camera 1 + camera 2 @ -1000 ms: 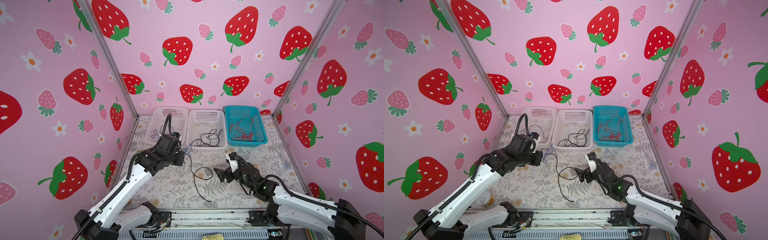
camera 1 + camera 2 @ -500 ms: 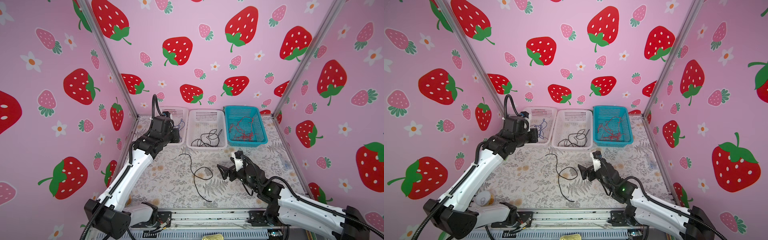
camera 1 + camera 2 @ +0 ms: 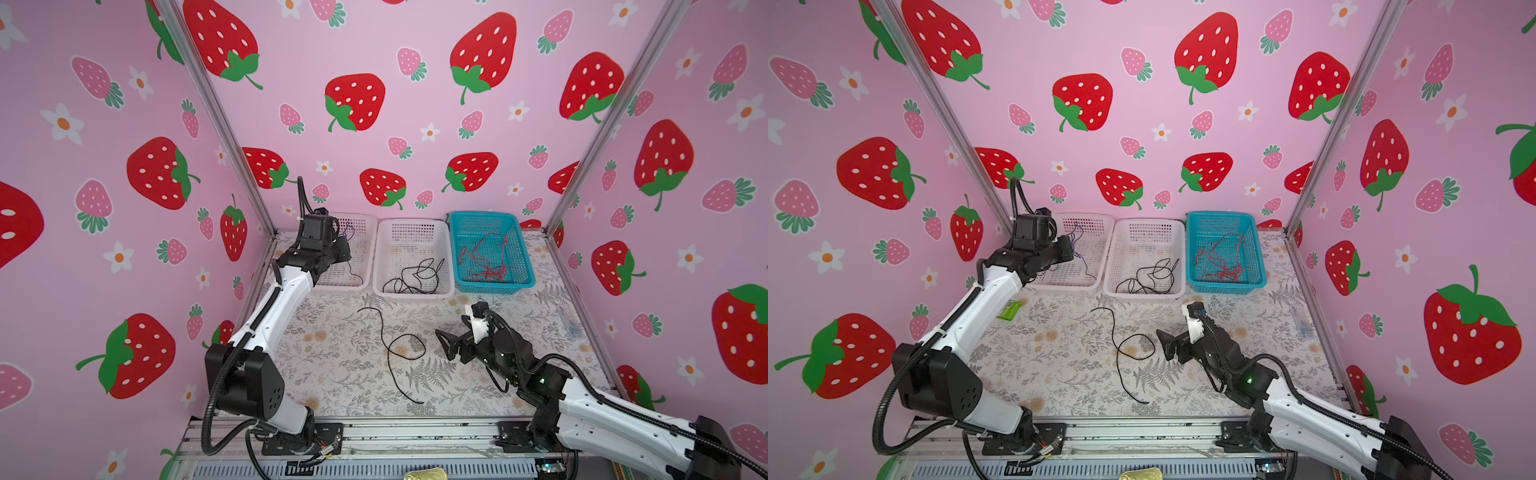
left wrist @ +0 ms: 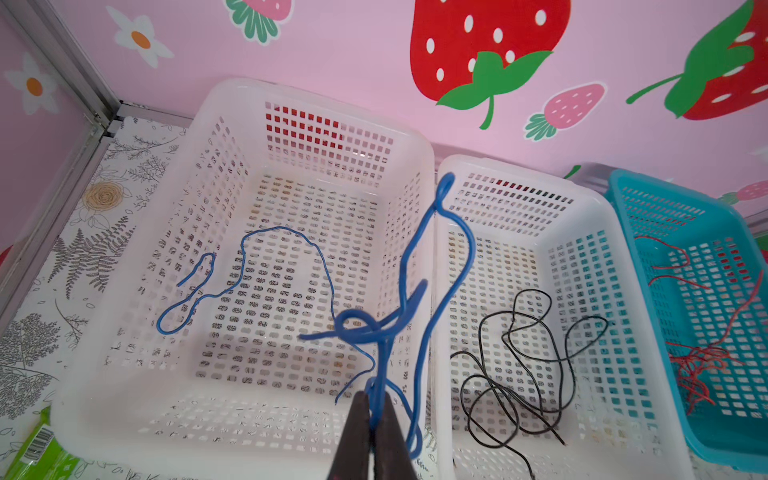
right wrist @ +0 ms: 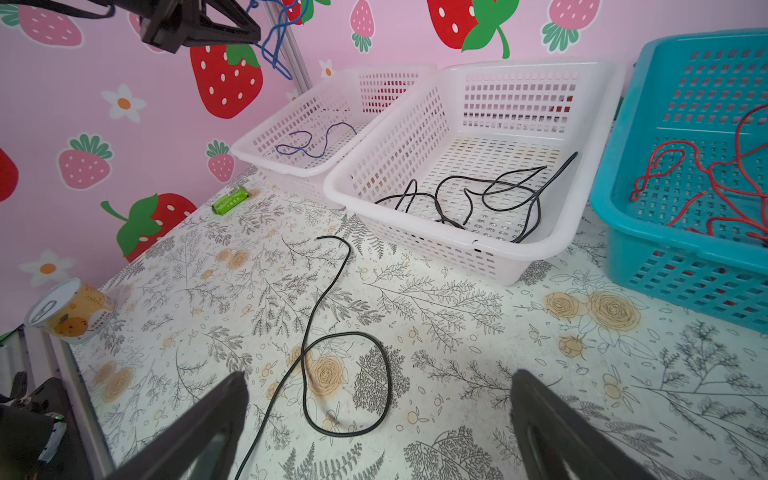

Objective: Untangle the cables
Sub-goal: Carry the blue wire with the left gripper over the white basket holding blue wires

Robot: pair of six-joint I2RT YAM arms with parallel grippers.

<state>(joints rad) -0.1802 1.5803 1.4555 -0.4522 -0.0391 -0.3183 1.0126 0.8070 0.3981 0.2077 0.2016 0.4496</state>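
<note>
My left gripper lowers toward the white basket's bottom below it next and releases the bunch of blue cable, because a piece of blue cable (image 4: 270,227) already rests there.
My left gripper (image 4: 376,399) is shut on a bunch of blue cable (image 4: 361,330) and holds it above the left white basket (image 4: 316,95). A thin blue strand (image 4: 270,227) lies on that basket's floor. In both top views the left gripper (image 3: 345,249) (image 3: 1068,249) is over this basket. One black cable (image 3: 390,345) (image 3: 1117,345) (image 5: 307,316) lies loose on the table with a loop in it. My right gripper (image 5: 378,374) (image 3: 444,344) (image 3: 1165,345) hangs open just right of that loop, holding nothing.
The middle white basket (image 3: 415,293) holds a coiled black cable (image 3: 415,276). Red cables (image 3: 482,257) fill the teal basket (image 3: 494,286). A green packet (image 3: 1009,309) and a small can (image 5: 70,311) sit by the left wall. Pink walls close in three sides.
My left arm has swung from the table's middle back over the left white basket, carrying the blue cable. The black cable has stayed on the table. The right arm has barely moved.
</note>
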